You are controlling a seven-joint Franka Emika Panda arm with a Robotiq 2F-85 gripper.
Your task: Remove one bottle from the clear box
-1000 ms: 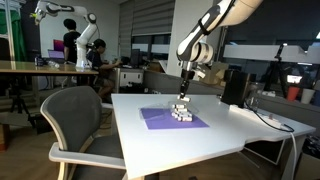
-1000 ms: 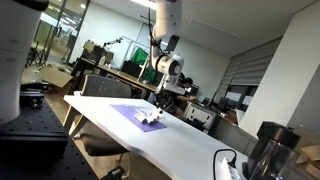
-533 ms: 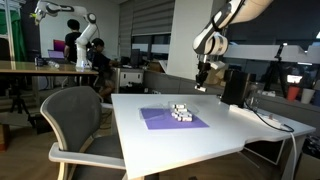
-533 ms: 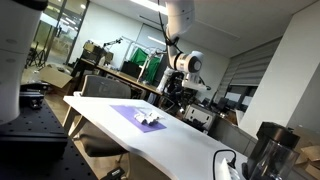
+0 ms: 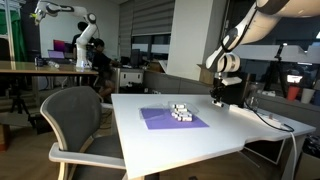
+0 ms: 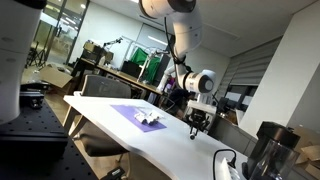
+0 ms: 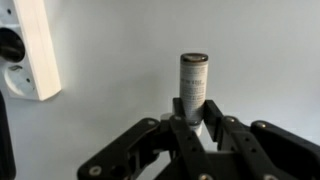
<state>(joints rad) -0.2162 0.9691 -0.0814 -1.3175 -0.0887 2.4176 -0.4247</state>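
The gripper still holds the small grey bottle [image 7: 194,80] above the table, so next it needs to turn and go down onto the bare white table beside the power strip.
The clear box [image 5: 181,113] sits on the purple mat [image 5: 160,118] with several small bottles in it; it also shows in an exterior view [image 6: 152,119]. My gripper [image 5: 218,100] is off the mat, low over the white table, right of the box; it also shows in an exterior view [image 6: 194,130]. In the wrist view my gripper [image 7: 196,112] is shut on a small grey bottle [image 7: 194,80] with a pale label, held level over the table.
A white power strip [image 7: 28,50] lies on the table near my gripper. A tall black block [image 5: 234,86] stands behind my gripper. A cable [image 5: 270,120] runs along the table's far side. A grey chair [image 5: 75,125] stands at the near edge.
My gripper left the clear box, rose, carried the bottle away from the mat and came down low over the table near the black block.
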